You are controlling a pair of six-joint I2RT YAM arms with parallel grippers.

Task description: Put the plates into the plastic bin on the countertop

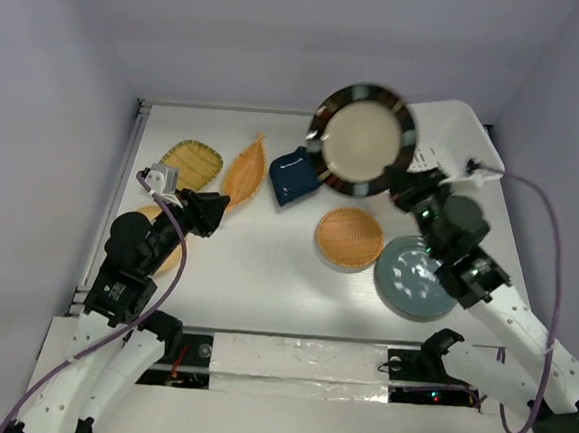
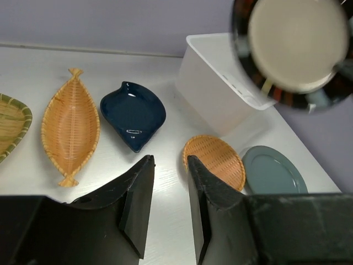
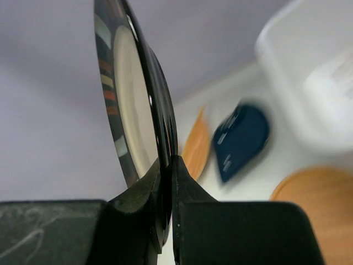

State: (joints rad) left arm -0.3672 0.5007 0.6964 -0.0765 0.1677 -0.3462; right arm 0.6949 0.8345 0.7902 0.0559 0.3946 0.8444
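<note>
I need to move my right gripper outward and to the right in the top view over the bin (image 1: 454,139) (image 3: 326,77), then down inside, since the cream plate still hangs beside the bin's opening.
My right gripper (image 1: 400,181) (image 3: 168,161) is shut on the rim of the cream plate with the dark striped rim (image 1: 361,140) (image 3: 131,105) and holds it in the air, tilted, beside the left end of the white plastic bin (image 1: 459,138) (image 2: 212,88). On the countertop (image 1: 255,274) lie the orange woven plate (image 1: 349,237), the grey-blue plate (image 1: 413,278), the navy leaf dish (image 1: 293,174), the orange boat dish (image 1: 244,170) and the yellow ribbed dish (image 1: 191,163). My left gripper (image 1: 216,208) (image 2: 170,161) is open and empty above the table, near the boat dish.
A plain yellow-orange plate (image 1: 169,257) lies mostly hidden under my left arm. A metal rail (image 1: 122,173) runs along the table's left edge. Lilac walls close in the back and both sides. The right arm's cable (image 1: 552,257) loops over the right side.
</note>
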